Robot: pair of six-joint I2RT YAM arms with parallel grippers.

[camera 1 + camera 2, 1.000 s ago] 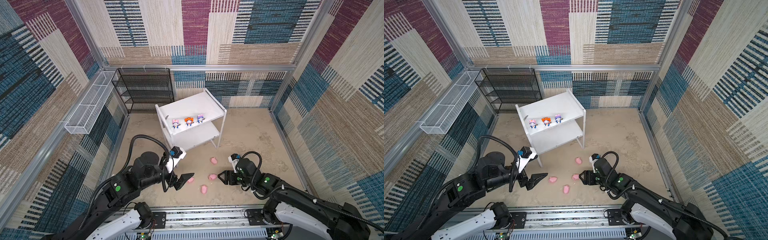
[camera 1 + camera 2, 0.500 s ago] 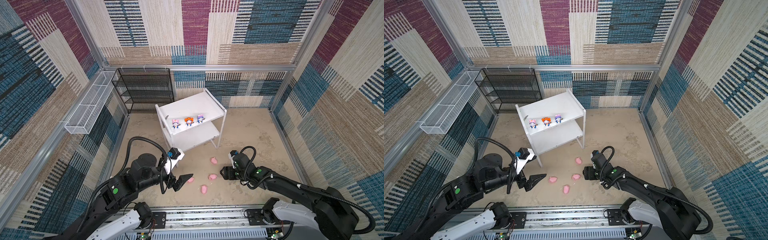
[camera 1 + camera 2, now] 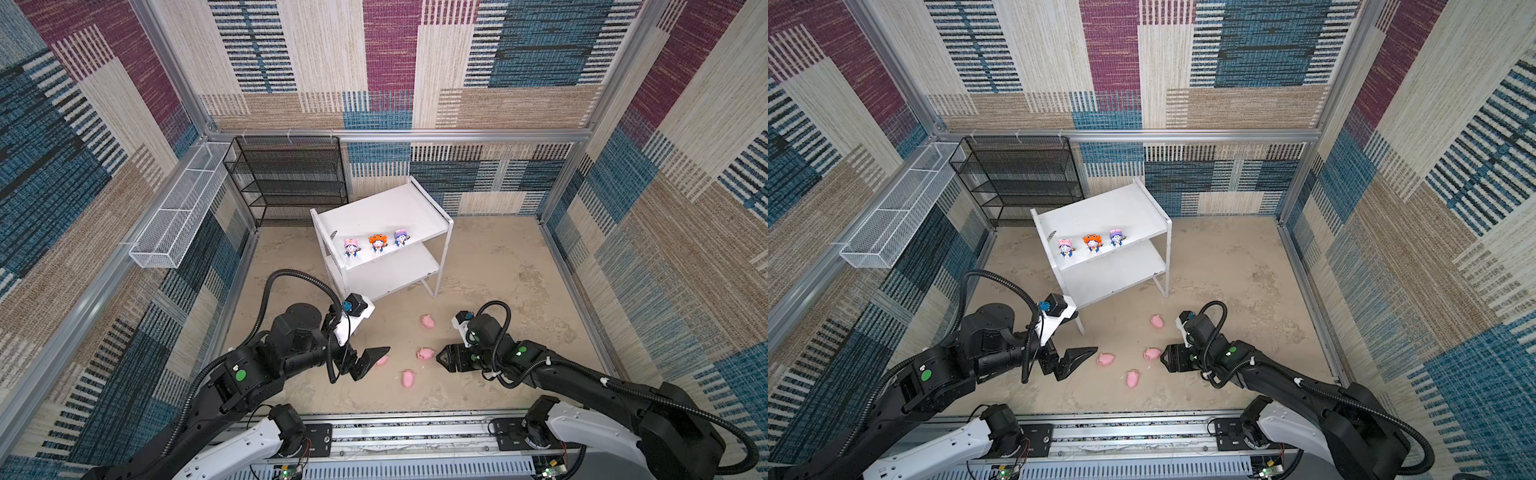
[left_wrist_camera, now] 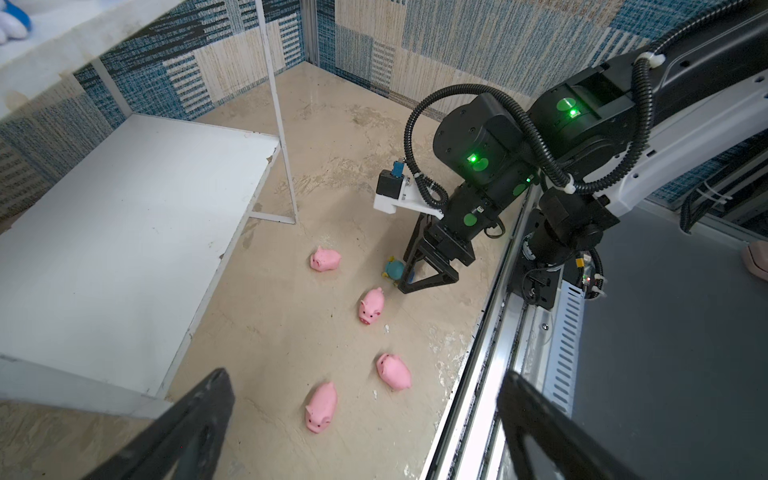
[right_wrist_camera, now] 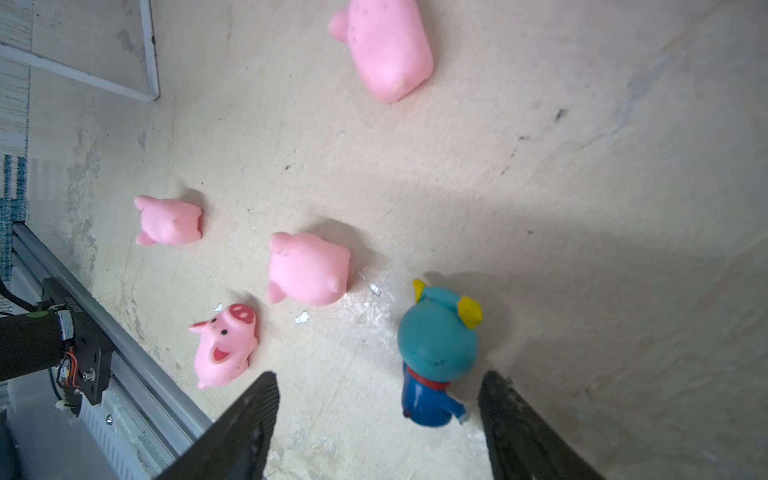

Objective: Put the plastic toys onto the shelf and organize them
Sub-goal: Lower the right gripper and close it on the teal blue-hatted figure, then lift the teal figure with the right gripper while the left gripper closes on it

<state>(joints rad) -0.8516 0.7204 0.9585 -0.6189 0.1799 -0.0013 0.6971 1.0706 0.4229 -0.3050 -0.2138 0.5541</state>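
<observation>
The head of the teal-hooded figurine (image 5: pixel 436 353) lies below, nearer one finger, so my right gripper will next lower its open fingers and shift toward that finger to straddle it.
The white two-tier shelf (image 3: pixel 386 210) (image 3: pixel 1104 212) stands at the back, with pink-, orange- and purple-hooded figurines (image 3: pixel 377 243) in a row along its upper board's front. Several pink pigs (image 3: pixel 425 353) (image 4: pixel 371 305) (image 5: pixel 307 268) lie on the floor in front of it. A teal-hooded figurine (image 5: pixel 436 353) (image 4: pixel 394 270) lies between the tips of my open right gripper (image 5: pixel 378 415) (image 3: pixel 444 359), close to one finger and not clamped. Both top views hide it. My left gripper (image 3: pixel 372 361) (image 4: pixel 361 415) hangs wide open and empty above the leftmost pig (image 3: pixel 1106 359).
A black wire-mesh rack (image 3: pixel 286 178) stands against the back wall left of the shelf. A long white wire basket (image 3: pixel 178 208) hangs on the left wall. The metal base rail (image 3: pixel 395 432) runs along the front edge, close to the pigs. Carpeted walls enclose the floor.
The right wrist has turned and shifted slightly beside the pigs, its gripper staying near the same spot. The left arm has hardly moved. No toy has changed place.
</observation>
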